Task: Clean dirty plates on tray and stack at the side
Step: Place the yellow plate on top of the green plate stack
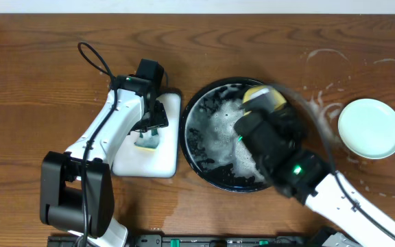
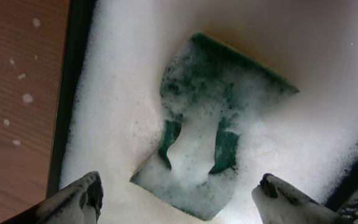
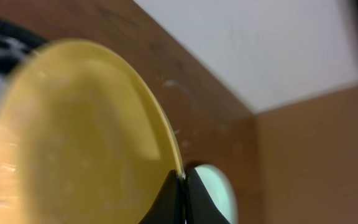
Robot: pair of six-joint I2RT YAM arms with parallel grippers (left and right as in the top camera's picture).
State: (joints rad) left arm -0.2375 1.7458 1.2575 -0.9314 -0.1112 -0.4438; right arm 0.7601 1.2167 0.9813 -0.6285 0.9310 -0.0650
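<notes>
The bare mint-green plate (image 3: 217,190) lies below my right gripper, to its right in the overhead view. It carries the yellow plate (image 3: 73,137) over next, lowers it on top and releases.
My right gripper (image 3: 183,180) is shut on the rim of the pale yellow plate (image 3: 73,137) and holds it tilted above the black tray (image 1: 196,140), which is wet with white foam. The yellow plate shows blurred in the overhead view (image 1: 262,98) at the tray's far right. A pale mint-green plate (image 1: 370,127) lies on the table to the right, also behind the fingers in the right wrist view (image 3: 219,190). My left gripper (image 2: 179,196) is open over the foamy green sponge (image 2: 210,124) in the white dish (image 1: 166,147). No third plate shows.
The white rectangular dish stands left of the tray, full of foam. Foam splashes and wet streaks (image 1: 324,103) mark the wood between the tray and the mint plate. A black cable (image 1: 94,58) loops behind the left arm.
</notes>
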